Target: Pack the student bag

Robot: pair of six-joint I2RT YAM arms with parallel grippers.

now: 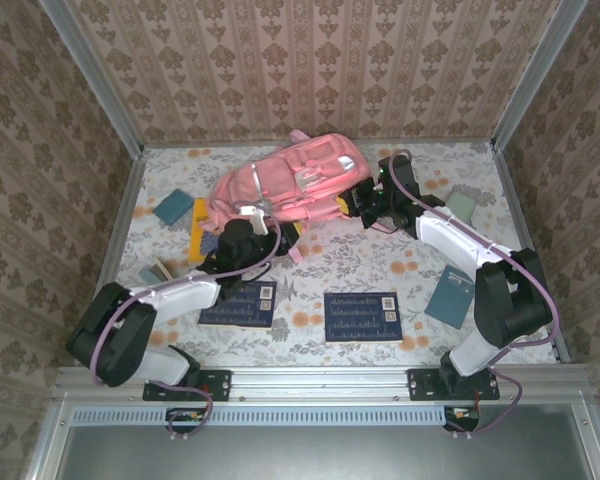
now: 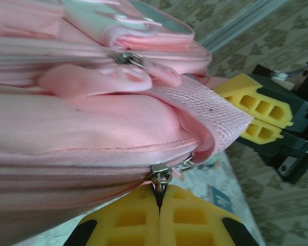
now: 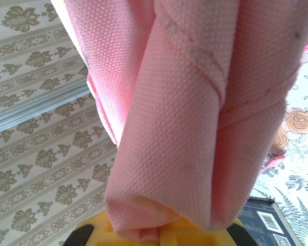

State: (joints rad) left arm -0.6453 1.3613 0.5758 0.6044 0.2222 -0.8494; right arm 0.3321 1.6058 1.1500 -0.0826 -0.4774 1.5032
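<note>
My right gripper moves toward the pale green item (image 1: 461,206), which lies past its wrist, and releases the strap next, since my left gripper holds the zipper pull.
The student bag (image 1: 290,185), a pink backpack, lies on its side at the back middle of the table. My left gripper (image 1: 263,215) is at its near left edge. In the left wrist view its yellow fingers (image 2: 160,195) are shut on a metal zipper pull (image 2: 161,177) that hangs from the bag's closed zip. My right gripper (image 1: 358,200) is at the bag's right end, also seen as yellow pads (image 2: 256,113) past the bag's corner. In the right wrist view it (image 3: 164,233) is shut on a folded pink fabric strap (image 3: 195,128) of the bag.
Two dark blue books (image 1: 238,303) (image 1: 361,316) lie near the front of the floral table. A teal book (image 1: 450,295) is at the right and another (image 1: 173,207) at the left. A yellow item (image 1: 198,230) sits left of the bag. A pale green item (image 1: 462,207) lies at the right.
</note>
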